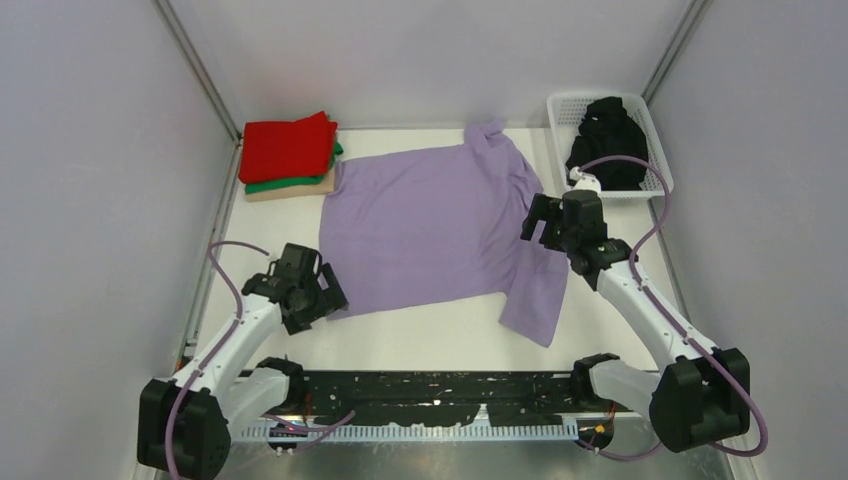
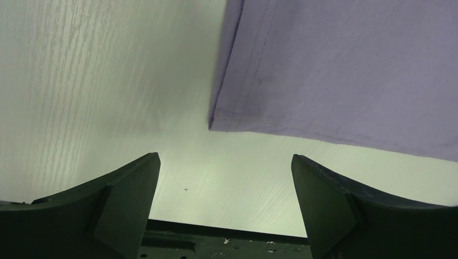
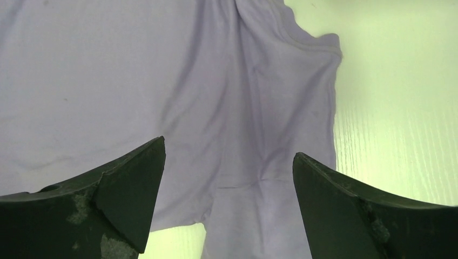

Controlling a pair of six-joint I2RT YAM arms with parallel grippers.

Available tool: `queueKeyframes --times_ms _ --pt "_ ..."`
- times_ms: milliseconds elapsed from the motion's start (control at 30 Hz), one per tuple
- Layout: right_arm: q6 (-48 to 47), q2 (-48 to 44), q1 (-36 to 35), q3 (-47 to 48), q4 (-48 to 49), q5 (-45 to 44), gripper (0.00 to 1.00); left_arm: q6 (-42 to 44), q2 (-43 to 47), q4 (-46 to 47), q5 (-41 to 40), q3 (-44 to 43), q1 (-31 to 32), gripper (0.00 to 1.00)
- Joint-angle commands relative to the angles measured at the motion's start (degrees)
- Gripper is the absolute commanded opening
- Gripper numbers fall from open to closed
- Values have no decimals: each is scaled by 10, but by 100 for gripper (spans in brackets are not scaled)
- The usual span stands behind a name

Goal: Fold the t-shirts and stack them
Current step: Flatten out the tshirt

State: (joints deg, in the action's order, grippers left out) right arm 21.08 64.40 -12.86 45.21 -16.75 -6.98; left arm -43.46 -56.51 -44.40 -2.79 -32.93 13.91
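Note:
The shirt's near hem corner is just ahead of my open fingers. My left gripper will move down and outward onto that corner next.
A large lavender t-shirt lies spread flat mid-table, one sleeve trailing toward the near right. My left gripper is open and empty beside the shirt's near left corner; that hem corner shows just ahead of the jaws in the left wrist view. My right gripper is open and empty above the shirt's right side, where the sleeve joins the body. A folded stack sits at the far left: a red tee on top, a green one under it, a beige one at the bottom.
A white lattice basket at the far right holds a crumpled black tee. Grey walls enclose the table on the left, back and right. A black rail runs along the near edge between the arm bases.

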Motion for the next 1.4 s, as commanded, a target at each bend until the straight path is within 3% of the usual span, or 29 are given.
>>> queueKeyframes --times_ms 0,200,567,767,1133,1200,1267,1367 --pt "12 -33 4 -19 20 -30 95 -25 12 22 -10 2 3 93" --pt "4 -27 5 -19 -3 -31 96 -8 -56 56 7 -11 2 74" --pt "-1 -27 8 -21 -21 -48 95 7 -141 60 2 -37 2 47" --pt "-2 -28 11 -20 -24 -52 95 9 -154 74 12 -29 3 45" --pt "-3 -32 20 -21 -25 -53 95 6 -195 98 9 -37 3 29" --pt "-3 -32 21 -21 -26 -52 95 7 -198 100 9 -41 3 21" --pt "-3 -33 22 -20 -34 -55 95 9 -201 100 14 -45 3 1" --pt "-1 -45 26 -21 -58 -63 95 21 -195 99 23 -49 3 0"
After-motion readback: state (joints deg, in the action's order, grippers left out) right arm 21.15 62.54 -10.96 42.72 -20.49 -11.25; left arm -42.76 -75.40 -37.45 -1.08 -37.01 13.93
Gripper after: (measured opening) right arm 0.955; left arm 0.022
